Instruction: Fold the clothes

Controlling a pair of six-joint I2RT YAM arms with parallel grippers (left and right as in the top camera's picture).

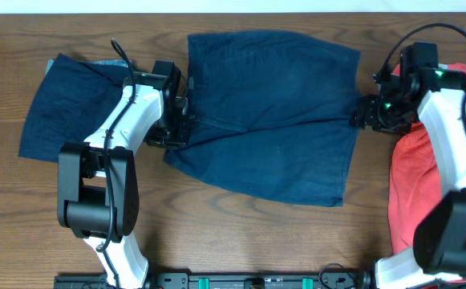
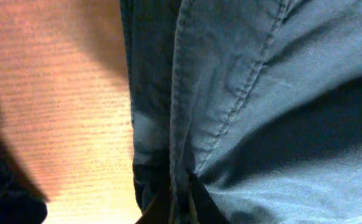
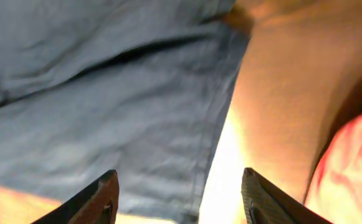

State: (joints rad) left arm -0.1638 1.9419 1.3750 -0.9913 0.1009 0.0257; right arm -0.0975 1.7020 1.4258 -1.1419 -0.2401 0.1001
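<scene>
I will next move my right gripper back toward the base and down onto the shorts' hem's near corner [image 1: 341,202] [image 3: 190,214].
The navy-blue shorts [image 1: 273,112] lie spread flat in the middle of the table, waistband to the left. My left gripper [image 1: 180,120] is shut on the waistband edge; in the left wrist view the folded seam [image 2: 181,155] runs between the closed fingers [image 2: 179,208]. My right gripper [image 1: 366,112] is open at the shorts' right hem; in the right wrist view the fingers [image 3: 177,193] straddle the hem edge [image 3: 212,143] above the wood. A second navy garment [image 1: 64,100] lies flat at the far left, behind my left arm.
A red-pink cloth [image 1: 425,168] lies at the right edge of the table under my right arm; it also shows in the right wrist view [image 3: 349,168]. Bare wood table [image 1: 216,233] runs along the front.
</scene>
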